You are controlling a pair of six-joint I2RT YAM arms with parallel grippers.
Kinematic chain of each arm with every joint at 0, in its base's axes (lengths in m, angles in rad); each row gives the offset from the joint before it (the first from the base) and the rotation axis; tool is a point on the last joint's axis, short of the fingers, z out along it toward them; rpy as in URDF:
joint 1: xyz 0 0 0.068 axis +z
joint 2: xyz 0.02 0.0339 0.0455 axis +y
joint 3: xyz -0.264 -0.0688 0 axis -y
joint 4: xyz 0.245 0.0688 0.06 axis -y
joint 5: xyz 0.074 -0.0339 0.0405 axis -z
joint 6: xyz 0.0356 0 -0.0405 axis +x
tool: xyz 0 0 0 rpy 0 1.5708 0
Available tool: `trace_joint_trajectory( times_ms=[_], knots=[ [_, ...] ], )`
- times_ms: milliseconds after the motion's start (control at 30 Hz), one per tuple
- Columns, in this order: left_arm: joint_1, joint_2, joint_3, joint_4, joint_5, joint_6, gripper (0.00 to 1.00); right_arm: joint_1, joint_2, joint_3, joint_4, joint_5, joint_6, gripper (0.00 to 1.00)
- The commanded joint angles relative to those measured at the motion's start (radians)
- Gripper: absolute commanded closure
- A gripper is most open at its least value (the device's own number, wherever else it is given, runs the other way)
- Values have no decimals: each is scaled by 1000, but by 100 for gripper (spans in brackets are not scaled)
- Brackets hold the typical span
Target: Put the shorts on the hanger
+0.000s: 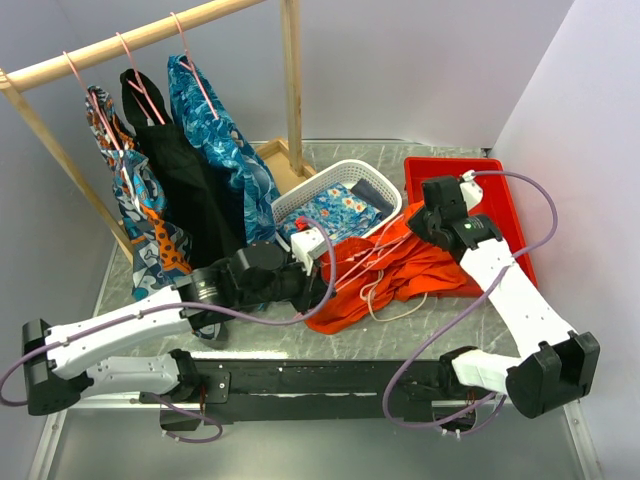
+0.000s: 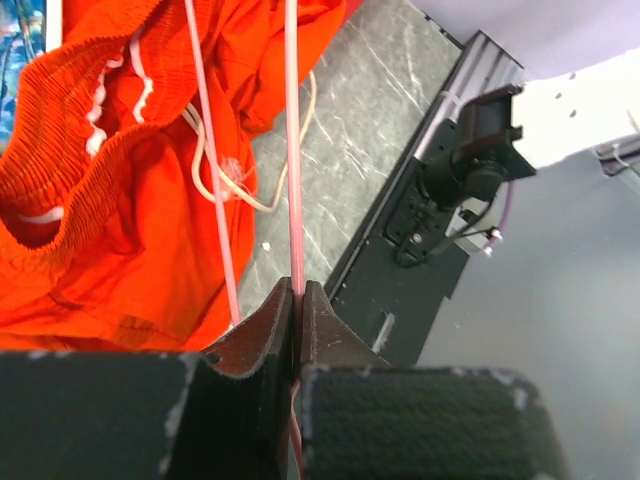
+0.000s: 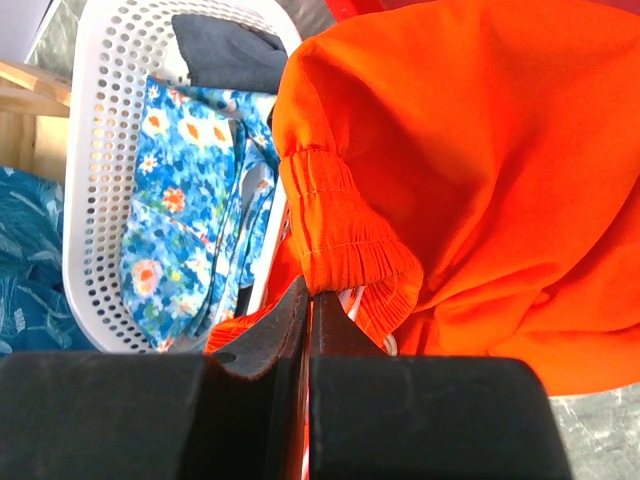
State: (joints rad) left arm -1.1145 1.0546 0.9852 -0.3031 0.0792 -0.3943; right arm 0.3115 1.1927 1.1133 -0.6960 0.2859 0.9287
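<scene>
My right gripper is holding the gathered waistband [image 1: 411, 213], that end of the shorts [image 1: 405, 268], so my left gripper will next tilt level, push the hanger toward it and then let go of the hanger.
The orange shorts [image 1: 405, 268] lie bunched on the table between the two arms, their white drawstring [image 1: 385, 300] trailing toward the front. The pink wire hanger [image 1: 352, 262] lies across the shorts' left part. My left gripper [image 1: 320, 262] is shut on one wire of the hanger [image 2: 292, 150], with the shorts [image 2: 110, 200] just beyond it. My right gripper [image 1: 425, 222] is shut on the gathered waistband of the shorts [image 3: 345, 235], which is pinched and folded over at the fingertips [image 3: 310, 292].
A white perforated basket [image 1: 300, 200] with a blue floral cloth [image 3: 180, 200] stands behind the shorts. A red tray [image 1: 500, 190] is at the right. A wooden rail [image 1: 130, 40] at the back left holds several hung garments on pink hangers.
</scene>
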Motion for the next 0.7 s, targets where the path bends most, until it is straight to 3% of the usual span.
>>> trace_joint_trajectory(
  times_ms=[0,233,467,667],
  knots=[
    [-4,28,-17,130,-55,22,99,-3,-51,40,-11,1,13,100],
    [-4,44,-123,373,-151,20,99,0,-82,5,-8,-27,-4,100],
    [-24,47,-163,420,-233,58,99,0,-105,17,-28,-36,-25,100],
    [-28,59,-240,628,-300,126,99,31,-113,31,16,-146,-21,100]
  ],
)
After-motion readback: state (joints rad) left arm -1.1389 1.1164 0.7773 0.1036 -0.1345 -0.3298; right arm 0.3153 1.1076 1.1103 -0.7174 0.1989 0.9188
